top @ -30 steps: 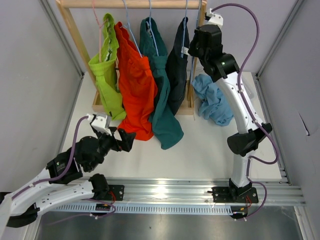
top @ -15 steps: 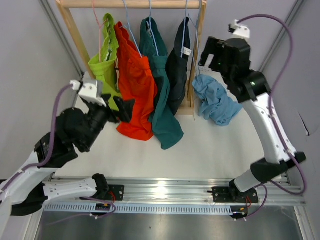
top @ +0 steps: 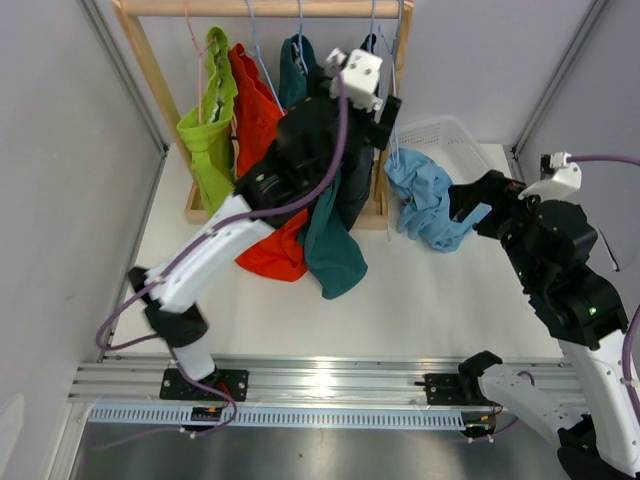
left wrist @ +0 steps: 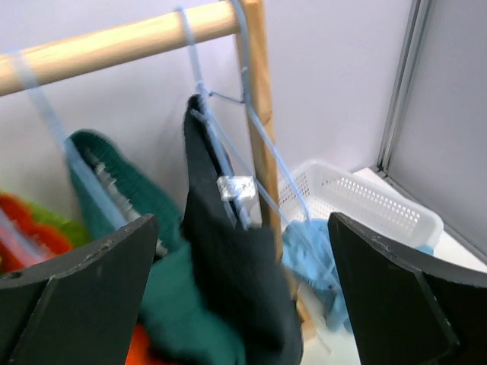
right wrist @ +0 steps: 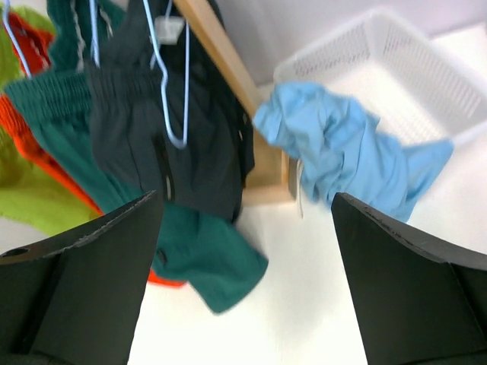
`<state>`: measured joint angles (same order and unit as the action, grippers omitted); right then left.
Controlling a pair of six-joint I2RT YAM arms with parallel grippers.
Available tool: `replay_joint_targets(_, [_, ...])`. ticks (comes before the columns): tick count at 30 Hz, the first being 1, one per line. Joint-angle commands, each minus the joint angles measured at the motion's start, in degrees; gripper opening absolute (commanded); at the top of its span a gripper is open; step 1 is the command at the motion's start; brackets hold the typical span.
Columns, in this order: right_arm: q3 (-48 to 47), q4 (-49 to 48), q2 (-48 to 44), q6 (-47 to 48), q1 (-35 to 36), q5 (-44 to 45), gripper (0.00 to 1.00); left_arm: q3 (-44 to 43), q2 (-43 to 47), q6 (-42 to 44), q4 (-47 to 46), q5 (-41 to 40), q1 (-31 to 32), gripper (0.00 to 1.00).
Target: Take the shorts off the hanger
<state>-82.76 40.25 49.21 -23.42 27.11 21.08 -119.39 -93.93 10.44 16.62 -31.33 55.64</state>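
My left gripper lowers and moves outward next onto the light blue wire hanger beside the white label, where the navy shorts still hang.
Lime green shorts [top: 210, 135], orange-red shorts [top: 262, 250], teal shorts [top: 332, 255] and dark navy shorts [left wrist: 228, 258] hang on wire hangers from the wooden rod [left wrist: 114, 38]. The light blue shorts [top: 425, 200] lie crumpled beside the rack post, off any hanger, and also show in the right wrist view [right wrist: 342, 148]. My left gripper [top: 385, 112] is raised in front of the navy shorts, open, nothing between its fingers [left wrist: 91, 266]. My right gripper [top: 472, 205] hovers open and empty just right of the light blue shorts.
A white mesh basket [top: 450, 135] stands at the back right behind the light blue shorts. An empty light blue hanger [right wrist: 171, 84] dangles by the rack's right post [left wrist: 262, 114]. The left arm covers much of the navy and teal shorts from above. Grey walls close both sides.
My left arm swung up from the near left to the rack, in front of the navy shorts. My right arm drew back from the rack's top right toward the near right.
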Motion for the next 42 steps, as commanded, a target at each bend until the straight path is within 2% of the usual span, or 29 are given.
replay_joint_targets(1, [4.6,2.0,-3.4,-3.3,-0.1,-3.6,0.99,-16.3,-8.0,1.9,2.4,3.7,-2.1,0.99])
replay_joint_targets(3, [6.1,3.0,-5.1,-3.9,0.0,-4.3,0.99,-23.8,-14.8,1.8,4.6,3.7,-3.2,0.99])
replay_joint_targets(5, [7.7,3.8,-7.0,-3.9,0.0,-4.5,0.99,-26.2,-16.9,2.2,3.5,3.4,-4.4,0.99])
replay_joint_targets(9, [8.7,5.6,-8.7,-3.3,-0.1,-4.0,0.99,-22.6,-17.1,1.0,-1.5,4.3,-6.9,0.99])
replay_joint_targets(20, [8.9,6.6,-8.3,-1.1,-0.1,-1.8,0.99,-21.8,-21.0,-5.2,-1.5,13.3,-14.5,0.97])
replay_joint_targets(25, [10.8,5.3,-7.4,-1.1,-0.1,-1.7,0.99,-21.8,-22.7,-6.0,-1.7,15.9,-15.4,0.92])
replay_joint_targets(31, [12.4,4.0,-6.4,-1.3,-0.1,-2.0,0.99,-19.4,-22.6,-6.4,-2.9,17.7,-15.5,0.91])
replay_joint_targets(33, [12.6,3.8,-6.3,-1.4,0.0,-1.9,0.99,-18.7,-22.6,-6.3,-3.3,17.4,-15.6,0.85])
replay_joint_targets(34, [12.7,3.7,-6.3,-1.5,0.0,-2.1,0.99,-18.8,-23.1,-6.2,-3.2,17.3,-15.7,0.78])
replay_joint_targets(36, [12.7,3.7,-6.2,-1.5,0.0,-2.3,0.99,-18.7,-23.5,-6.2,-2.9,16.6,-15.8,0.69])
replay_joint_targets(37, [12.8,3.8,-6.2,-1.5,0.0,-2.3,0.99,-18.7,-23.9,-6.4,-2.9,16.6,-16.0,0.62])
replay_joint_targets(42, [13.4,4.3,-6.5,-1.5,0.0,-1.9,0.98,-18.5,-24.8,-7.2,-3.1,17.2,-16.4,0.37])
